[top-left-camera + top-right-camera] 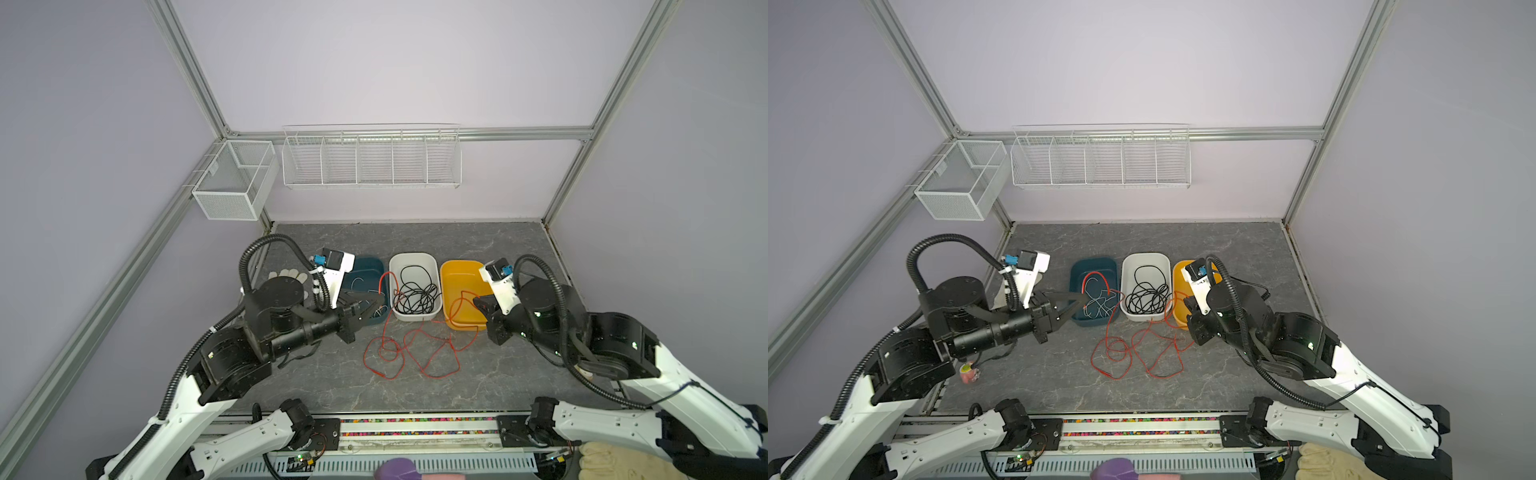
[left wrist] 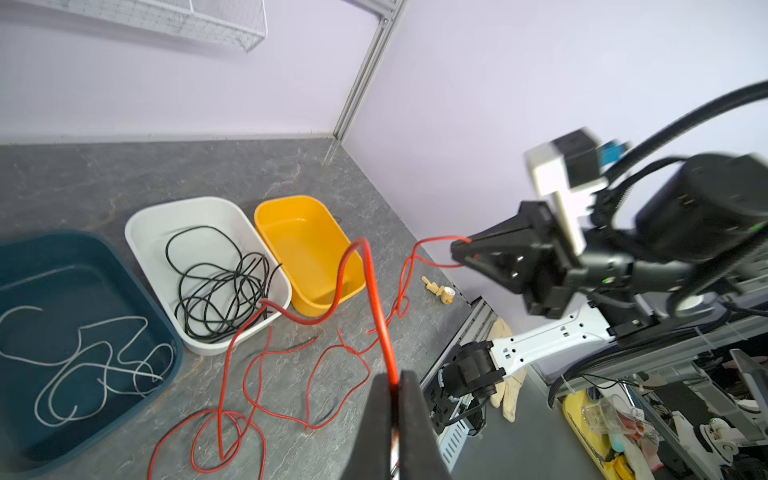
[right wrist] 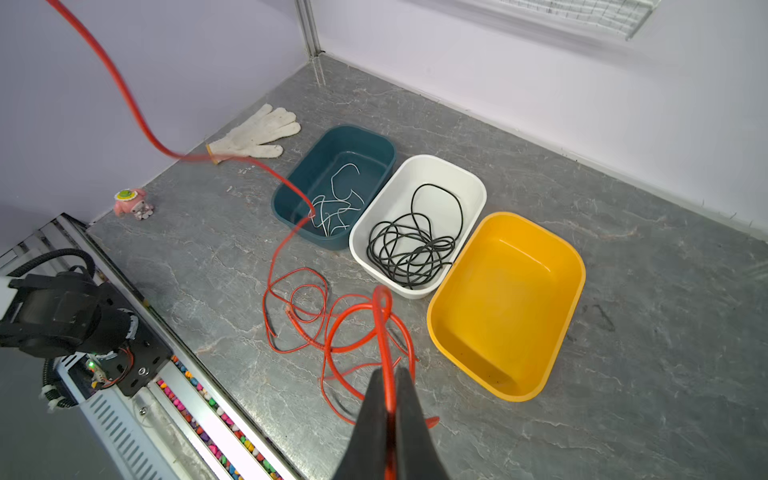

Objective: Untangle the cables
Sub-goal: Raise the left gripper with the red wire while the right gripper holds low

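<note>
My right gripper's held piece of cable already runs into the red loops before the white bin. I should bring it down and back toward them, then release.
Thin red cables [image 1: 395,353] [image 1: 1133,353] lie in a loose tangle on the grey table in front of three bins. My left gripper [image 2: 395,380] [image 1: 380,297] is shut on a red cable [image 2: 376,299], held over the teal bin's front right corner. Above the yellow bin's front edge, my right gripper [image 3: 388,376] [image 1: 476,298] is shut on a red cable [image 3: 380,316] too. Both held strands run down into the tangle. Black cables [image 1: 415,297] [image 3: 411,245] are coiled in the white bin [image 1: 413,255]. White cables [image 2: 83,357] [image 3: 336,208] lie in the teal bin [image 1: 370,262].
The yellow bin [image 1: 457,274] holds nothing. A white glove [image 3: 257,133] and a pink toy [image 3: 133,203] lie at the table's left side, a small wooden figure [image 2: 440,291] at its right edge. Wire baskets [image 1: 370,158] hang on the back wall. A rail [image 1: 415,426] borders the front.
</note>
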{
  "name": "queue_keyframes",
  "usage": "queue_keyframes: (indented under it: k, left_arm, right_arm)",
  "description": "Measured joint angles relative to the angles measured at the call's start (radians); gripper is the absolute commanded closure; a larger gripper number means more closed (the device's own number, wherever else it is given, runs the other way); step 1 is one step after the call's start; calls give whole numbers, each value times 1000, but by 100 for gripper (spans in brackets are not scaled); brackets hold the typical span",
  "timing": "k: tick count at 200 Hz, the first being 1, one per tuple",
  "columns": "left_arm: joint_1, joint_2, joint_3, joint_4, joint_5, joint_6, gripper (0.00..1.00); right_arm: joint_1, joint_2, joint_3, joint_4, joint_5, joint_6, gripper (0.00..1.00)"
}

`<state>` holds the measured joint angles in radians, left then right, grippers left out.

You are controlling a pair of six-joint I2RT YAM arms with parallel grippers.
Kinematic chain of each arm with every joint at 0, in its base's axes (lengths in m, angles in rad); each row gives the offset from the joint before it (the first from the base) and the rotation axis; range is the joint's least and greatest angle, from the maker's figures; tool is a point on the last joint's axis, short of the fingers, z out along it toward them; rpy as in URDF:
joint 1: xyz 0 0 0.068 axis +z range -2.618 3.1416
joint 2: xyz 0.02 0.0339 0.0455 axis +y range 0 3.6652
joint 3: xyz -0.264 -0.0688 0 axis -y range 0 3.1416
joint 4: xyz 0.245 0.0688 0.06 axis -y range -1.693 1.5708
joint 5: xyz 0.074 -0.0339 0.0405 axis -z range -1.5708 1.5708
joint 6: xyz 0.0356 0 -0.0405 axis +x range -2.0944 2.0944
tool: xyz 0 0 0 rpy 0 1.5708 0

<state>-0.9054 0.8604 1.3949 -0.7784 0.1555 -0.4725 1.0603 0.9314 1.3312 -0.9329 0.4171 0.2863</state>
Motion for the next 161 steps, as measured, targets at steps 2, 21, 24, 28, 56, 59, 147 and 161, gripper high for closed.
queue_keyframes:
  k: [2,21,24,28,56,59,147,161]
  left_arm:
    - [0,5,14,-5,-1,2,100]
    - [0,60,152,-65,-2,18,100]
    - [0,71,179,-77,-2,19,100]
    - [0,85,209,-87,-2,22,100]
    - [0,177,401,-146,5,37,100]
    - [0,185,420,-150,6,37,100]
    - [0,448,948,-338,79,48,100]
    - [0,460,990,-347,95,29,100]
  right_arm:
    - [-1,-5,-9,2,0,4,94]
    - [-13,-47,-95,32,-7,34,94]
    - [-14,-53,-108,37,-7,37,94]
    - [-17,-62,-124,40,-8,45,94]
    - [-27,-121,-236,74,-14,92,94]
    - [-27,-127,-248,79,-14,97,94]
    - [-44,-225,-542,175,9,252,94]
    - [-50,-246,-594,200,0,268,94]
